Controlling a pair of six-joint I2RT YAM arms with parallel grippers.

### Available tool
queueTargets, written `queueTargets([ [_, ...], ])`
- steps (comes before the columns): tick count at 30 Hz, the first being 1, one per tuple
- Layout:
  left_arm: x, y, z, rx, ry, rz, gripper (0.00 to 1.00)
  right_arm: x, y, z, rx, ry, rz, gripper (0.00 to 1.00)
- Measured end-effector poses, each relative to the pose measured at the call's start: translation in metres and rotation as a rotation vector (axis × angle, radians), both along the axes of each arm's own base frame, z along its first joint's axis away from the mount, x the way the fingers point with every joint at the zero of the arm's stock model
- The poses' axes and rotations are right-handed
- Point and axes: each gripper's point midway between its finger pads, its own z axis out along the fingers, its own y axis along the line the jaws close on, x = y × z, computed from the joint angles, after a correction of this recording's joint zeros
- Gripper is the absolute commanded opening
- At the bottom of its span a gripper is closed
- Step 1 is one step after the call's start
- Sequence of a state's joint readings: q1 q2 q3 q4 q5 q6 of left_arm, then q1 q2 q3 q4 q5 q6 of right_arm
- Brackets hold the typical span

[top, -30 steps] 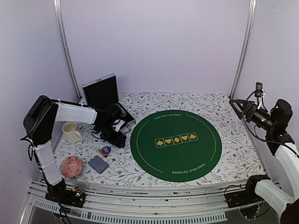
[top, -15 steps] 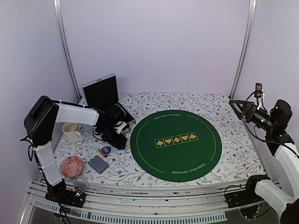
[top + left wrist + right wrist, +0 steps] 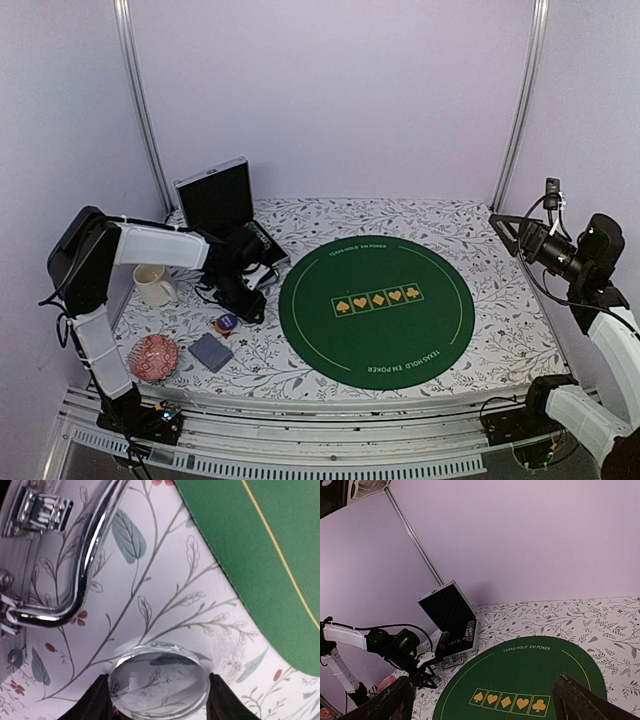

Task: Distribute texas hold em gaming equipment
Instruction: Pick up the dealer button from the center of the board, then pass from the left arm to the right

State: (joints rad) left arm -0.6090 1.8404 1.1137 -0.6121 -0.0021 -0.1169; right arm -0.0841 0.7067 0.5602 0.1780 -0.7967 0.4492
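The right gripper moves to the left in the top view next, across the mat, onto the disc's free rim [image 3: 437,680], as the left gripper holds the disc's sides.
In the left wrist view a clear round disc [image 3: 159,680] lies flat on the flowered cloth, just off the green poker mat [image 3: 260,555]. My left gripper [image 3: 159,702] has its dark fingers [image 3: 95,702] pressed against both sides of the disc. From above, the left gripper [image 3: 240,297] is low beside the open chip case [image 3: 215,195]. Stacks of poker chips [image 3: 470,628] stand in the case. A blue-grey deck of cards [image 3: 210,352] and orange and purple buttons [image 3: 225,322] lie near the front left. My right gripper [image 3: 508,230] hangs high at the right, open and empty.
A cream mug [image 3: 152,284] stands left of the left gripper. A red patterned round object [image 3: 153,357] sits at the front left corner. The case's metal handle and latch [image 3: 30,555] lie close to the disc. The green mat [image 3: 375,310] covers the table's middle.
The left gripper has settled slightly lower by the case and its fingers have closed in on the clear disc. The right arm has not moved.
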Motion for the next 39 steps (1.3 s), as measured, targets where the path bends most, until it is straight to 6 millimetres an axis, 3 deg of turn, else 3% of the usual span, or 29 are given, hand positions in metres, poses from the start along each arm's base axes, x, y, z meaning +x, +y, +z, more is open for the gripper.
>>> queueTargets([
  [4, -0.014, -0.001, 0.006, -0.004, 0.036, -0.023, 0.23, 0.002, 0.007, -0.01, 0.02, 0.064, 0.01, 0.99],
  [8, -0.024, -0.021, 0.032, -0.034, 0.0, -0.117, 0.22, 0.007, 0.031, -0.025, 0.039, 0.172, 0.068, 0.98],
  [12, -0.028, -0.072, 0.086, -0.122, -0.14, -0.266, 0.2, 0.011, 0.087, -0.045, 0.008, 0.308, 0.181, 0.94],
  [13, -0.031, -0.084, 0.1, -0.146, -0.179, -0.303, 0.19, 0.001, 0.114, -0.048, -0.014, 0.331, 0.257, 0.93],
  [16, -0.042, -0.107, 0.131, -0.198, -0.268, -0.392, 0.19, -0.003, 0.169, -0.055, -0.067, 0.396, 0.384, 0.9],
  [21, -0.059, -0.127, 0.155, -0.235, -0.351, -0.495, 0.19, -0.012, 0.247, -0.076, -0.115, 0.473, 0.58, 0.82],
  [25, -0.064, -0.138, 0.169, -0.251, -0.422, -0.538, 0.19, -0.024, 0.29, -0.091, -0.135, 0.515, 0.699, 0.66],
  [29, -0.062, -0.139, 0.178, -0.259, -0.474, -0.543, 0.19, -0.032, 0.31, -0.1, -0.116, 0.548, 0.773, 0.6],
  [39, -0.056, -0.139, 0.186, -0.252, -0.531, -0.548, 0.19, -0.026, 0.324, -0.116, -0.065, 0.621, 0.803, 0.36],
])
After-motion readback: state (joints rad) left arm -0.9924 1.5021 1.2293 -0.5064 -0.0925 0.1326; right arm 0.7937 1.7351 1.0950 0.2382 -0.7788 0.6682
